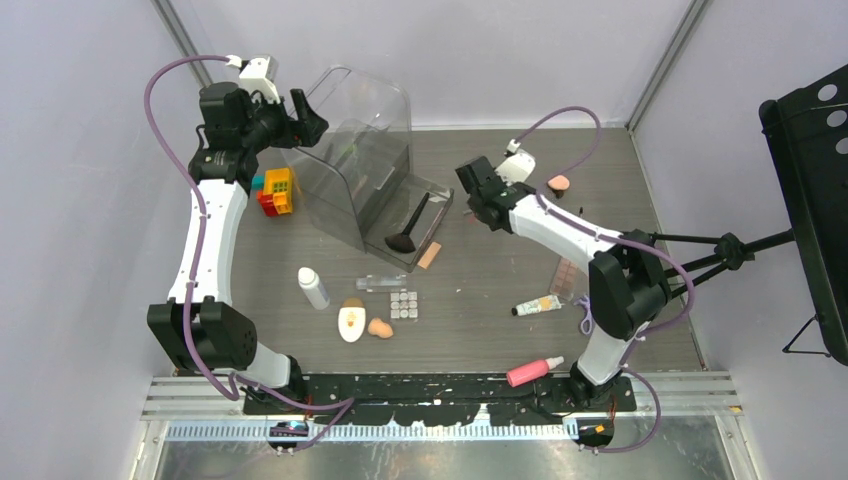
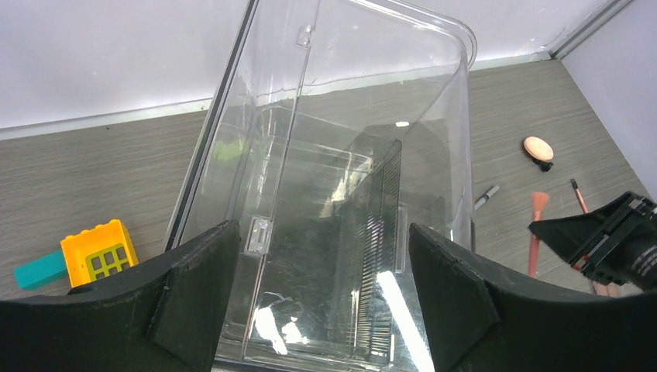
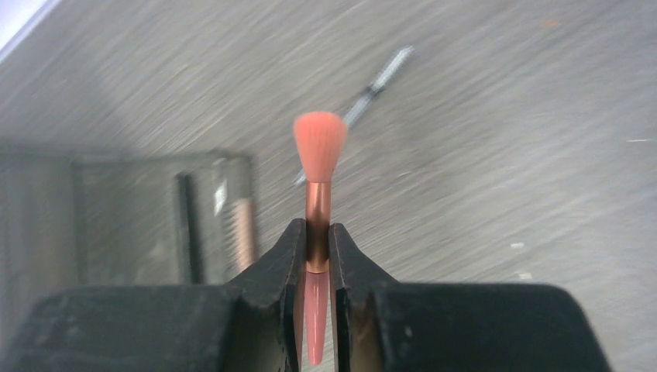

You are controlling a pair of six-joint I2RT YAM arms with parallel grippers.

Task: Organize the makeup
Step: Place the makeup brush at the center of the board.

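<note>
The drawer's bottom [image 3: 212, 242] beside the black brush is bare below, so my right gripper will swing to the left in the top view over it, go down and let go.
My right gripper [image 3: 316, 236] is shut on a small pink brush [image 3: 319, 139], pinching its copper ferrule with the bristles pointing away. It hovers just right of the clear case's open drawer [image 1: 425, 215], where a black brush [image 1: 405, 235] lies. My left gripper [image 2: 324, 232] stands open at the top left of the tall clear case [image 2: 341, 155], holding nothing. On the table lie a white bottle [image 1: 314, 288], a clear bottle [image 1: 380, 283], a square-pan palette [image 1: 404, 304], a white oval compact [image 1: 351, 322], a peach sponge [image 1: 380, 327], a cream tube [image 1: 537, 305] and a pink bottle [image 1: 534, 371].
Colourful toy bricks [image 1: 275, 190] sit left of the case. A peach puff [image 1: 558, 184] lies behind the right arm, and a thin pencil [image 3: 380, 74] lies on the table beyond the brush. A peach stick [image 1: 429, 255] rests by the drawer. A black stand [image 1: 810, 150] is at far right.
</note>
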